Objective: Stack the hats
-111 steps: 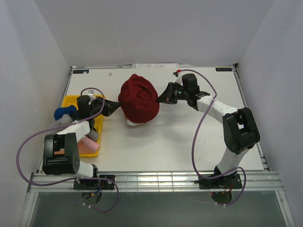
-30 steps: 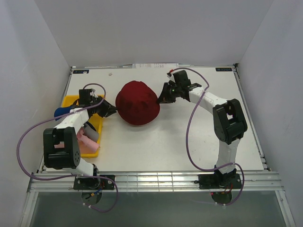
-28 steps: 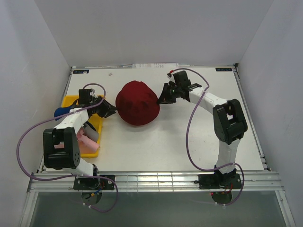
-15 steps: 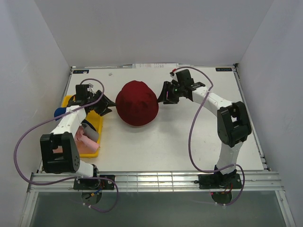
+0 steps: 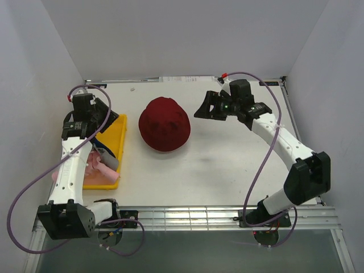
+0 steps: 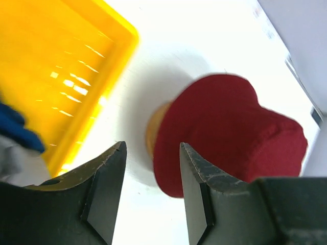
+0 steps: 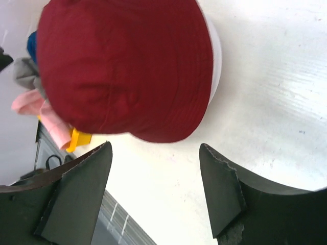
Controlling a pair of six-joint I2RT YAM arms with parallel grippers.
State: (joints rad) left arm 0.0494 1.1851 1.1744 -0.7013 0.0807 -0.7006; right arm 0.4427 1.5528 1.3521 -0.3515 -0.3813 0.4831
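My left gripper is going to swing away and down onto the navy blue hat's fold (image 5: 102, 144) (image 6: 19, 128) next, because the dark red hat is already on the stand.
The dark red hat (image 5: 165, 123) sits domed over the white stand (image 6: 155, 128) in the middle of the table, with nothing gripping it. My left gripper (image 5: 104, 116) hovers over the yellow tray, open, its jaws (image 6: 152, 148) empty and a short way left of the hat. My right gripper (image 5: 202, 109) is open too, off the hat's right side, with bare table between its fingers (image 7: 155, 147). A navy blue hat (image 7: 31, 43), a grey hat (image 7: 24, 74) and a light pink hat (image 5: 98, 168) lie in the tray, partly hidden by my left arm.
The yellow tray (image 5: 118, 132) lies along the left edge of the table. White walls close in the back and both sides. A metal rail (image 5: 187, 216) runs along the near edge by the arm bases.
Both grippers have opened and let go of the red hat's brim. The left one has pulled back over the tray, the right one up and to the right. The hat now rests lower on the stand.
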